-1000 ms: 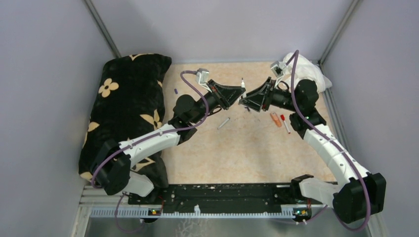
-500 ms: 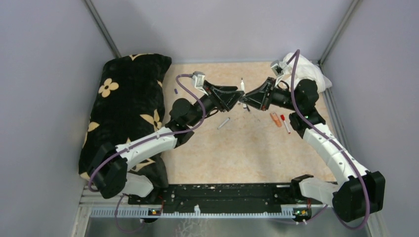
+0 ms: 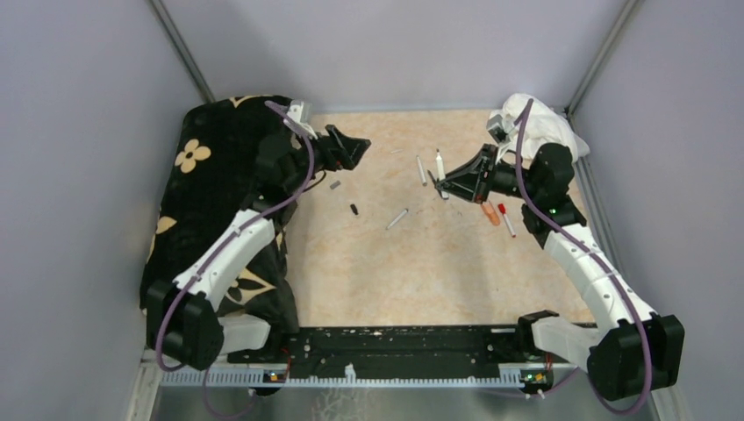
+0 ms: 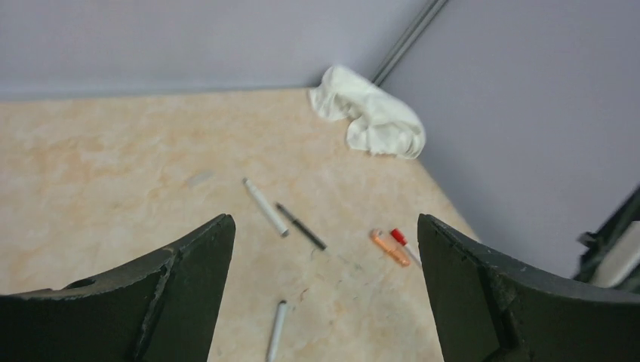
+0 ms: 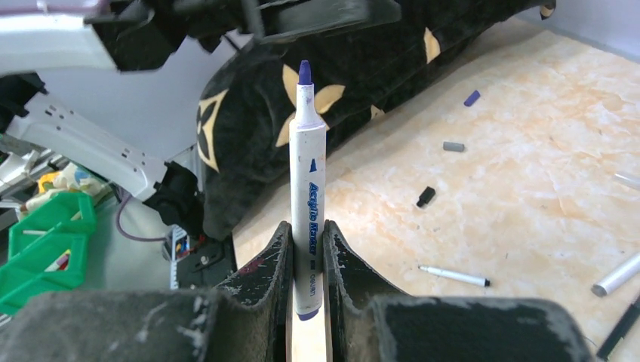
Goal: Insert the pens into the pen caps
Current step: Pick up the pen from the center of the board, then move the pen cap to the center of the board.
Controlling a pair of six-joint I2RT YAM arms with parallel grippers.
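I should next swing my left gripper toward the pillow, tip downward and lower its open fingers around the purple cap, since its colour matches the held pen's tip.
My right gripper is shut on a white pen with a purple tip, held upright above the table; from above, the gripper and that pen are right of centre. My left gripper stands open and empty by the pillow, far from the right one; in its own view the gripper has nothing between its jaws. Loose pens lie on the table: white, thin black, grey, orange highlighter, red-capped. Pen caps lie apart: purple, grey, black.
A black flowered pillow fills the left side of the table. A white cloth is bunched in the far right corner. Grey walls close in the sides and back.
The left gripper opened, let go of the pen both grippers were holding, and swung back left to the pillow. The right gripper closed on that pen and keeps it.
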